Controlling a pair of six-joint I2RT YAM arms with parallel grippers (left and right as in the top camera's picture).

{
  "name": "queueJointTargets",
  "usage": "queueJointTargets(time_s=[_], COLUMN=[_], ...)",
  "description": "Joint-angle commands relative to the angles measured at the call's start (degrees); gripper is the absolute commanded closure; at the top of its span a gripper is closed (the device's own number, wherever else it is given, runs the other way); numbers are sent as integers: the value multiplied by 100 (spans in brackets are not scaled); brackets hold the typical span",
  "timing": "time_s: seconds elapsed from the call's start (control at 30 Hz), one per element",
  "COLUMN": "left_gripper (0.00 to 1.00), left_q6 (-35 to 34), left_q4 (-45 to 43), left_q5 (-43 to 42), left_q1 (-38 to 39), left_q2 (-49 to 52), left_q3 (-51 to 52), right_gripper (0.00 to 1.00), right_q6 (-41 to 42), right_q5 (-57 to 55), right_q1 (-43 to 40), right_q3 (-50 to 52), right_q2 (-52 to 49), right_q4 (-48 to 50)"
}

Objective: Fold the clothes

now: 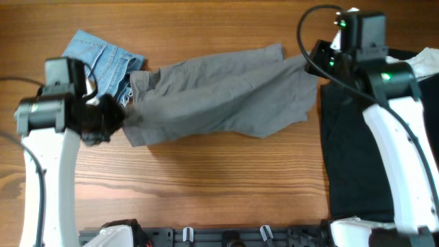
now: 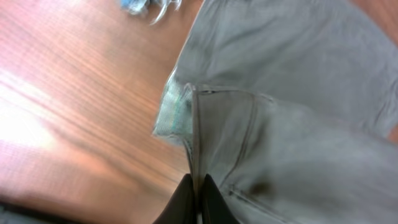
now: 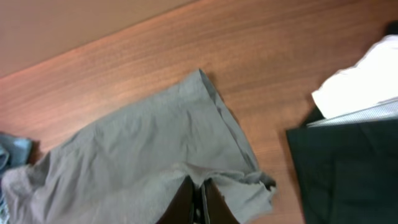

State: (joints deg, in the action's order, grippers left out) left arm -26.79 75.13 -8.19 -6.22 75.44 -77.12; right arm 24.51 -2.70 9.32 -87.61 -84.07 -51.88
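Next, my left gripper carries the pinched edge outward and down and releases it at the grey shorts' uncovered far corner, outward of and below the gripper.
The grey shorts (image 1: 219, 92) lie stretched across the table's middle, waistband at the left, leg hems at the right. My left gripper (image 1: 113, 118) is shut on the waistband edge; the left wrist view shows its fingers (image 2: 198, 186) pinching a raised fold of the grey shorts (image 2: 298, 112). My right gripper (image 1: 317, 63) is shut on the leg fabric at the right end; the right wrist view shows its fingers (image 3: 199, 190) gripping a pleat of the grey shorts (image 3: 137, 149).
Light-blue denim shorts (image 1: 103, 58) lie at the back left, partly under the grey shorts. A large black garment (image 1: 357, 151) covers the right side, with white cloth (image 1: 425, 63) on its far corner. A dark rail runs along the front edge (image 1: 219, 237).
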Motion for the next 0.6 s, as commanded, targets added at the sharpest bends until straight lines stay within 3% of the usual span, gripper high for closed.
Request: queueJointTargets(time_s=[0.0,0.2,0.33,0.5,0.53,0.57], left_gripper=[96,96,96,92,57,41], left_q6=[109,109,109,109,111,116], left_q4=[-896,-2686,-3178,-3193,-3239,-3252], left_q5=[579,743,691,634,651,778], left_q1=[66,72,87,234,234,179], left_q2=[671,1510,2004,2413,2413,2400], left_q3=[-57,-57,-57,-57,-57,-59], right_gripper=[96,95,95,94,38,24], right_q6=[-122,-35,-37,-57,-310,-726], right_q5=[114,321,387,361,365,356], right_q1=[-28,-28,-28,-31,-31,-33], right_q3=[-98,-98,-98,-98,-98,-101], right_q2=[-570,-1368,-1788,-2138,-2138,-2105], right_q4=[424,1307,1679,1733,1821,1812])
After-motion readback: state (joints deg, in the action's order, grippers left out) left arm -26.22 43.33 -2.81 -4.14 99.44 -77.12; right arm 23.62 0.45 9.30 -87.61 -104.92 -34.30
